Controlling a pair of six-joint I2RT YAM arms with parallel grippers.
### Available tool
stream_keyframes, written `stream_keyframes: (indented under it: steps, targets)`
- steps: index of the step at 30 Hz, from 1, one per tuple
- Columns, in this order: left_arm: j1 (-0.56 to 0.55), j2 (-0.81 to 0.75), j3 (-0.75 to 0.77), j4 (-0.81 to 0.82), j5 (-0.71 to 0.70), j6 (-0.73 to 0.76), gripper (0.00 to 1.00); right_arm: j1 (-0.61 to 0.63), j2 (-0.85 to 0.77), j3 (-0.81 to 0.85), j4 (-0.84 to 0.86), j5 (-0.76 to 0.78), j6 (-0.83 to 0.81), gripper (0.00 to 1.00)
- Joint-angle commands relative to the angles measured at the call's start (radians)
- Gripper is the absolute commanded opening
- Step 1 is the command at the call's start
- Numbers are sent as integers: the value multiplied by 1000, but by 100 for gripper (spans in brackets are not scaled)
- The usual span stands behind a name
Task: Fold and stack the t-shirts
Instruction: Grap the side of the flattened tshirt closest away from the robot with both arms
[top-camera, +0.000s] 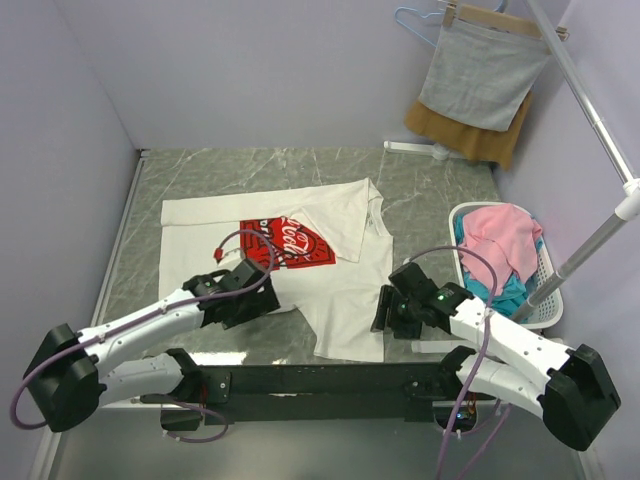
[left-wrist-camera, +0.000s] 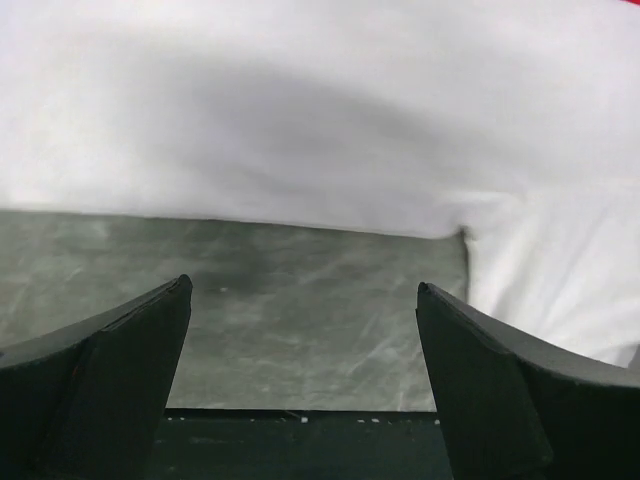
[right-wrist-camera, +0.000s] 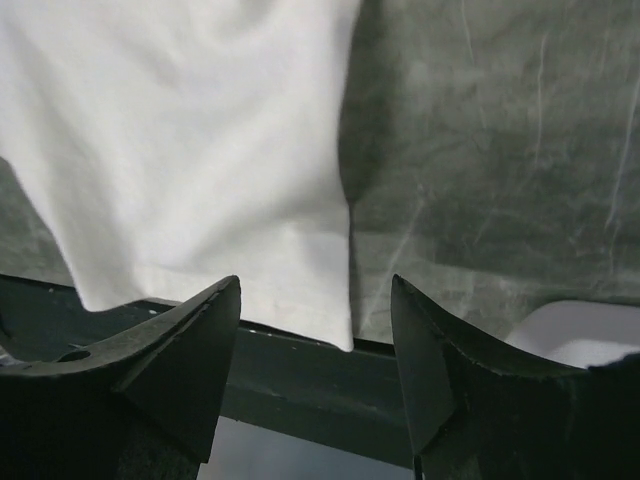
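Observation:
My right gripper comes down and back next onto the corner of the shirt's sleeve by the black bar, which shows between its open fingers.
A white t-shirt (top-camera: 345, 300) with a red chest print (top-camera: 292, 245) lies partly folded on the grey marble table (top-camera: 440, 190); one of its sleeves reaches the near edge. My left gripper (top-camera: 262, 285) is open and empty, low by the shirt's near left edge; its view shows white cloth (left-wrist-camera: 320, 110) beyond the open jaws (left-wrist-camera: 303, 300). My right gripper (top-camera: 382, 310) is open and empty beside the right corner of that sleeve, which shows in the right wrist view (right-wrist-camera: 300, 280) between the fingers (right-wrist-camera: 316, 300).
A white basket (top-camera: 530, 300) with pink and teal clothes stands at the right. A grey cloth (top-camera: 480, 75) and a mustard-brown cloth (top-camera: 470, 135) hang at the back right. A black rail (top-camera: 320, 380) runs along the table's near edge.

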Motion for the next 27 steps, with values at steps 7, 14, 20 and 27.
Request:
stream_keyframes:
  steps: [7,14,20,27]
  targets:
    - [50,-86,-122,-134,-148,-357,99,110,49,-60,-19,43,125,69]
    - [104,-153,-201,-169,-196,-472,99,133,52,-97,50,-6,134,69]
    - [160,-245,-239,-156,-216,-460,99,147,95,-136,137,-82,114,65]
    - [211,-274,-257,-145,-225,-428,100,170,180,-122,185,-106,102,55]
